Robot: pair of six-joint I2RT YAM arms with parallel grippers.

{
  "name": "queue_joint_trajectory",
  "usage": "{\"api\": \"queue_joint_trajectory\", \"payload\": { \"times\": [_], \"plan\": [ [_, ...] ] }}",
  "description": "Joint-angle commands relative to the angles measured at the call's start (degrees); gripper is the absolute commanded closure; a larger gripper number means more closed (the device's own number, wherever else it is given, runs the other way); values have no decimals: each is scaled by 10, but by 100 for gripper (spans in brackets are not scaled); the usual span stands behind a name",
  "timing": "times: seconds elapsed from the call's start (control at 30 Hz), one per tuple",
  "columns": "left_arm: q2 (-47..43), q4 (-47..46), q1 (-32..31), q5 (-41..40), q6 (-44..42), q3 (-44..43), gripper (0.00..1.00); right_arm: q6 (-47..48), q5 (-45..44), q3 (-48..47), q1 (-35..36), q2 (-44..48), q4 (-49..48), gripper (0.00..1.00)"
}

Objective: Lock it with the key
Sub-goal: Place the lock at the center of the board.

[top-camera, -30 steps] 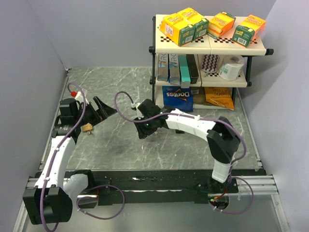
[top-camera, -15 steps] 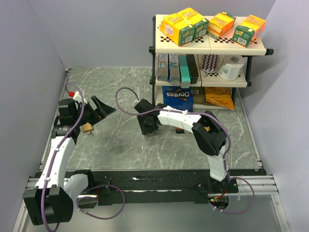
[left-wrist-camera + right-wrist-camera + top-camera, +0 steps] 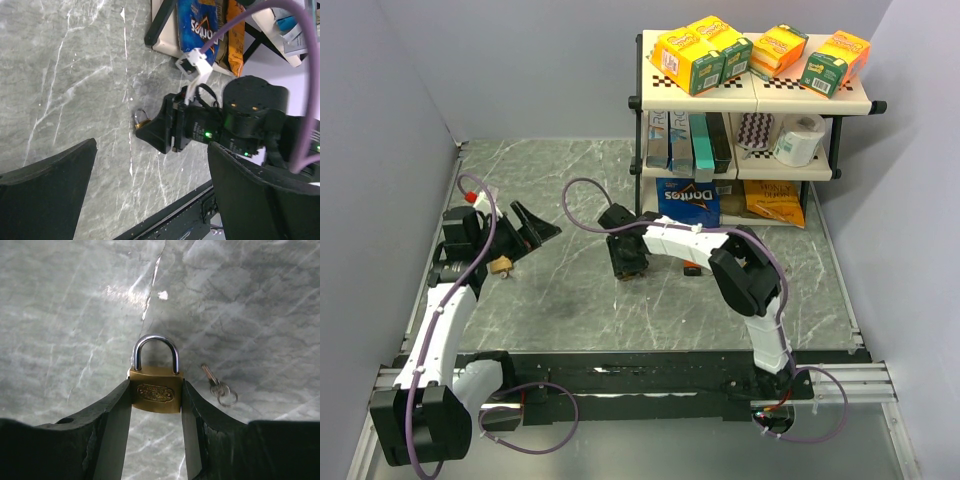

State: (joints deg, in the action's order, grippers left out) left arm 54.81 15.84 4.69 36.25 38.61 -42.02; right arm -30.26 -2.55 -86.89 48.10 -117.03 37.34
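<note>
I should tip my left gripper downward, swing it to the left in the top view and lower it onto the small tan object (image 3: 500,266), because its open fingers now point off to the right, past that object.
A brass padlock (image 3: 156,394) with a steel shackle is pinched by its sides between the fingers of my right gripper (image 3: 156,385), low over the marble table. The shackle stands in both holes of the body. A small key (image 3: 216,382) on a ring lies flat on the table just right of the padlock. The left wrist view shows the padlock (image 3: 141,121) poking out of the right gripper (image 3: 167,131). My left gripper (image 3: 152,165) hangs wide open with nothing in it, at the table's left (image 3: 535,227), well apart from the right gripper (image 3: 628,262).
A three-tier shelf (image 3: 750,100) with boxes, a Doritos bag (image 3: 688,200) and a paper roll stands at the back right. A small tan object (image 3: 501,265) lies by the left arm. Grey walls close in on both sides.
The right arm has folded in, its elbow swinging left, and its wrist has turned, with the padlock still gripped. The left gripper has not moved and stays open.
</note>
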Motion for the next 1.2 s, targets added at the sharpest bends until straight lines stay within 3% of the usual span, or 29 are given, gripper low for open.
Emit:
{"api": "queue_joint_trajectory", "payload": {
  "times": [0.0,0.03,0.17,0.23,0.37,0.43,0.63,0.83,0.93,1.0,1.17],
  "plan": [
    [-11,-21,3,10,3,1,4,-29,-5,-28,-5,-21,17,80],
    [-11,-19,2,10,2,0,4,-33,-8,-28,-5,-22,18,80],
    [-10,-12,2,9,-1,-4,4,-41,-14,-29,-5,-28,23,56],
    [-11,-8,3,4,-5,-4,4,-45,-12,-28,-4,-28,22,52],
    [-11,-3,2,3,-13,-5,4,-48,-12,-25,-5,-21,23,29],
    [-6,7,2,-3,-21,-10,4,-49,-18,-28,-4,-18,24,25],
    [30,66,3,-9,-94,-73,4,-30,-16,-48,-5,-9,22,21],
    [112,215,24,-9,-303,-191,4,13,4,-44,-3,38,-7,18],
    [151,269,66,-28,-416,-250,4,42,5,-37,-2,71,-26,17],
    [174,278,100,-61,-438,-264,4,70,3,-31,-2,95,-41,16],
    [247,328,138,-101,-612,-312,4,172,3,15,0,151,-106,13]
  ]
}}
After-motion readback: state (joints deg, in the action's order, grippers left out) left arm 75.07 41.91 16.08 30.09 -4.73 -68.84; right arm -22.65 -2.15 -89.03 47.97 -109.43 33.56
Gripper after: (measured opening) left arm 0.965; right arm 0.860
